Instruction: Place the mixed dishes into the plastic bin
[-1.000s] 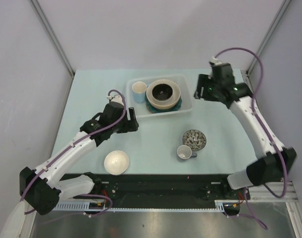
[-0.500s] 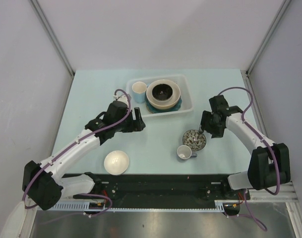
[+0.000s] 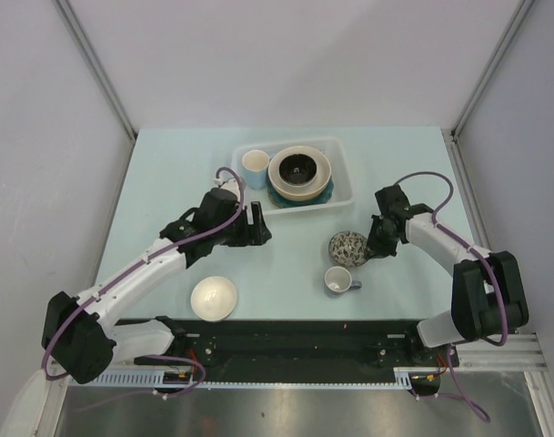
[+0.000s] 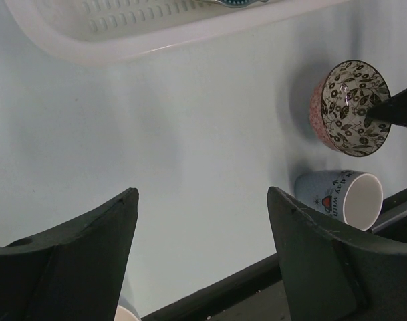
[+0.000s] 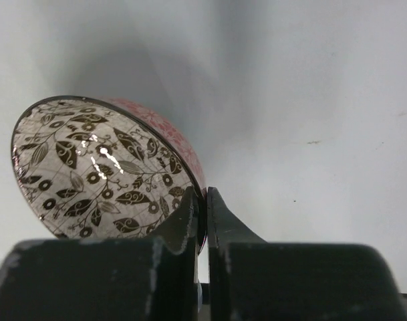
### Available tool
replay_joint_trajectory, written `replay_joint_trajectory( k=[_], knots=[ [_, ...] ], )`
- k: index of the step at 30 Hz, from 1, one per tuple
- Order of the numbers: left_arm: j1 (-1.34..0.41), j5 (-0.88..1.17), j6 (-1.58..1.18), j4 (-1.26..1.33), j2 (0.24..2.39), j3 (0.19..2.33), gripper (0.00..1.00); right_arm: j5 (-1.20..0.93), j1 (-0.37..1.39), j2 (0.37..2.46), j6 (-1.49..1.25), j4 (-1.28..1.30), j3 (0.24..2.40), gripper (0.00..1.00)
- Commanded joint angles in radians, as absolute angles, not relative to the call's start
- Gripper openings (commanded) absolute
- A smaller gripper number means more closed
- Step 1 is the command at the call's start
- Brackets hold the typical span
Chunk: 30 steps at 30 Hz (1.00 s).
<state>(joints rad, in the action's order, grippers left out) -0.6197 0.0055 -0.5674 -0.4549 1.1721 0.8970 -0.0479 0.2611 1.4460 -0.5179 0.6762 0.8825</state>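
My right gripper needs to move to the left and up in the top view next, over the plastic bin, and release the speckled bowl there, because the dishes belong in that bin.
My right gripper point(image 5: 203, 200) is shut on the rim of the speckled patterned bowl point(image 5: 99, 167), which is tilted off the table point(image 3: 349, 247); its outside is pink. A small mug point(image 3: 338, 280) lies just in front of it. A white bowl point(image 3: 213, 297) sits near the front left. The plastic bin point(image 3: 342, 159) at the back holds a tan bowl with a black bowl point(image 3: 299, 169) in it over a teal plate, plus a mug point(image 3: 255, 167). My left gripper point(image 4: 203, 227) is open over bare table, just in front of the bin point(image 4: 123, 40).
The table's black front edge point(image 4: 210, 294) runs well in front of my left fingers. Grey walls enclose the table on three sides. My two arms reach in from the front corners.
My right arm swung down from beside the bin to the patterned bowl, shut on its rim and tipped it up. My left arm drifted slightly right.
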Motion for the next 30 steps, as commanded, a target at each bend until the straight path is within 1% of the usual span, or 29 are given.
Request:
replay_joint_trajectory(
  k=[1,6,10,19,25,30],
  knots=[
    [-0.627,0.009,-0.565,-0.419,1.175,0.899,0.83,0.061,0.307,1.404,-0.532,0.64,0.906,0.0],
    [-0.641,0.002,-0.583,-0.401,1.158,0.881,0.86,0.112,0.409,1.333,-0.517,0.612,0.965,0.0],
    [-0.646,0.034,-0.6,-0.377,1.183,0.859,0.86,0.098,0.488,1.365,-0.512,0.629,1.041,0.0],
    [-0.649,0.064,-0.595,-0.367,1.224,0.89,0.87,0.063,0.652,1.423,-0.552,0.63,1.169,0.0],
    [-0.68,0.04,-0.589,-0.382,1.232,0.93,0.86,0.051,0.675,1.466,-0.557,0.637,1.19,0.0],
    [-0.689,0.071,-0.583,-0.379,1.271,0.939,0.86,0.029,0.683,1.477,-0.555,0.617,1.206,0.0]
  ],
)
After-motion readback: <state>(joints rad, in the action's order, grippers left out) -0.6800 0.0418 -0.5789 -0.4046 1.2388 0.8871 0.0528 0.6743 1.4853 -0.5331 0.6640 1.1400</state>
